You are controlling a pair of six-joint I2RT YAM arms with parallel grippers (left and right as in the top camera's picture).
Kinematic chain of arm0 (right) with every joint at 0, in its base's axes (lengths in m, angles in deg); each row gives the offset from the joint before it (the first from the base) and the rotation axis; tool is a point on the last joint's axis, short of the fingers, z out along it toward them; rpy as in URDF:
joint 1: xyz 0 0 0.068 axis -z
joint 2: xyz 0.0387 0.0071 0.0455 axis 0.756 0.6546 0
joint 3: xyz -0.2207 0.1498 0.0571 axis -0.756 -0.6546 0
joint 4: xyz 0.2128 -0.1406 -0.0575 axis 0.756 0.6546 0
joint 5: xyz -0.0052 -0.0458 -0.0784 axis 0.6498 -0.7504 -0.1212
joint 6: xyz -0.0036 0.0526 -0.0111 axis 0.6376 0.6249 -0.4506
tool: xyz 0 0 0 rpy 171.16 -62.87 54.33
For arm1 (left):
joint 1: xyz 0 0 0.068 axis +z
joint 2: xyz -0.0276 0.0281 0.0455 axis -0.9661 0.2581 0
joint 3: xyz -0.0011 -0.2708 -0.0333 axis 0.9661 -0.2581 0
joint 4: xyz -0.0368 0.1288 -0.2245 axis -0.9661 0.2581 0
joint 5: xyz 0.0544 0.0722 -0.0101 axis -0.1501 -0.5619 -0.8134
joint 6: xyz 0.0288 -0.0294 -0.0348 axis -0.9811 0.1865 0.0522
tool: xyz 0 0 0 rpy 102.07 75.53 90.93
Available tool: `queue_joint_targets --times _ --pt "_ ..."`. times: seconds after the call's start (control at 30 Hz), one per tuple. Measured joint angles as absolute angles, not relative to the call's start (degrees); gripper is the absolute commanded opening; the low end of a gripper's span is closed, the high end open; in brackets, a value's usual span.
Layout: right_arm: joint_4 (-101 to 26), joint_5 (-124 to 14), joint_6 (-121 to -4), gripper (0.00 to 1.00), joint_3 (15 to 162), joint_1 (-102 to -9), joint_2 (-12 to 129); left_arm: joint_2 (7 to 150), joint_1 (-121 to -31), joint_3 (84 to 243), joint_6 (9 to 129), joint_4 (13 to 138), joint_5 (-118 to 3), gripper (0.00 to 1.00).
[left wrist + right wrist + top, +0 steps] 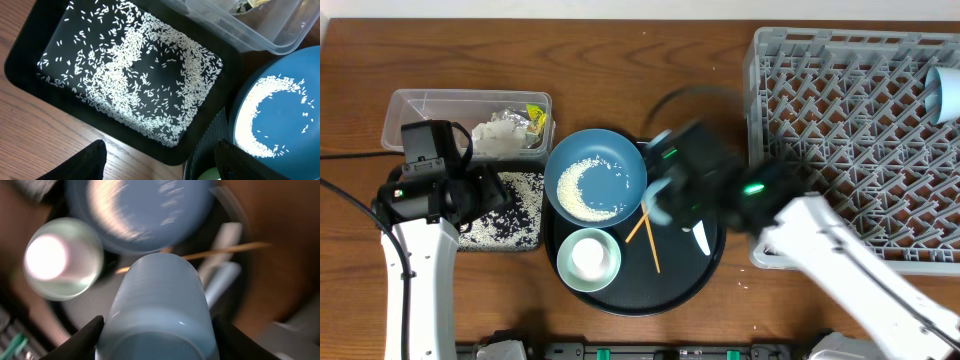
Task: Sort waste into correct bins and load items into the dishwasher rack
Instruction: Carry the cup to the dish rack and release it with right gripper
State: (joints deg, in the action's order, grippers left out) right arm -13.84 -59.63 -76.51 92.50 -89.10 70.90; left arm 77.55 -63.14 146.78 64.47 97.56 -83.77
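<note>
My right gripper goes to the right in the overhead view and down onto the rack wires (943, 152) beside the pale cup next to release, since they stand empty.
My right gripper (157, 335) is shut on a small whitish cup (160, 300), held above the round black tray (690, 275); the view is motion-blurred. Below it lie the blue bowl (595, 178) with rice, the pale-green bowl (588, 258) holding a white dish, the chopsticks (648, 235) and two knives, one white and one pale blue (700, 238). My left gripper (160, 160) is open and empty over the near edge of the shallow black tray (20, 75), which holds scattered rice (130, 75). The clear tub (420, 110) holds tissue (500, 133) and a yellow-green wrapper (534, 120).
The grey dishwasher rack (840, 110) fills the right side, with another pale cup (945, 92) lying at its far right corner. The blue bowl's rim (290, 130) sits close to my left gripper's right finger. Bare wood lies in front of the black tray.
</note>
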Motion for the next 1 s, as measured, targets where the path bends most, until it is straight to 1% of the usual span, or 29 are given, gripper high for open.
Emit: queue_joint_targets --times 0.1,0.2,0.37,0.47,0.57,0.77,1.0 --pt "-12.8 -60.0 -75.7 0.44 92.7 -79.8 67.9 77.5 -63.1 146.8 64.5 97.5 -83.8 0.71" --pt "-12.3 -60.9 -74.5 0.47 92.7 -68.6 66.4 77.5 -63.1 146.8 64.5 97.5 -83.8 0.71" --pt "-13.8 -62.8 -73.1 0.44 92.7 -51.6 66.9 77.5 -63.1 146.8 64.5 97.5 -83.8 0.71" --pt "-16.9 -63.5 -72.7 0.42 92.7 -41.1 67.7 77.5 -63.1 146.8 64.5 97.6 -83.8 0.71" --pt "-19.7 -64.2 -72.4 0.42 92.7 -33.1 68.6 77.5 -63.1 146.8 64.5 97.6 -83.8 0.71" --pt "-25.7 -64.3 -72.2 0.42 92.7 -22.5 72.3 77.5 -63.1 146.8 64.6 97.6 -83.7 0.71" --pt "-32.2 -64.7 -70.4 0.39 92.8 -15.8 78.8 77.5 -63.1 146.8 64.6 97.6 -83.7 0.71"
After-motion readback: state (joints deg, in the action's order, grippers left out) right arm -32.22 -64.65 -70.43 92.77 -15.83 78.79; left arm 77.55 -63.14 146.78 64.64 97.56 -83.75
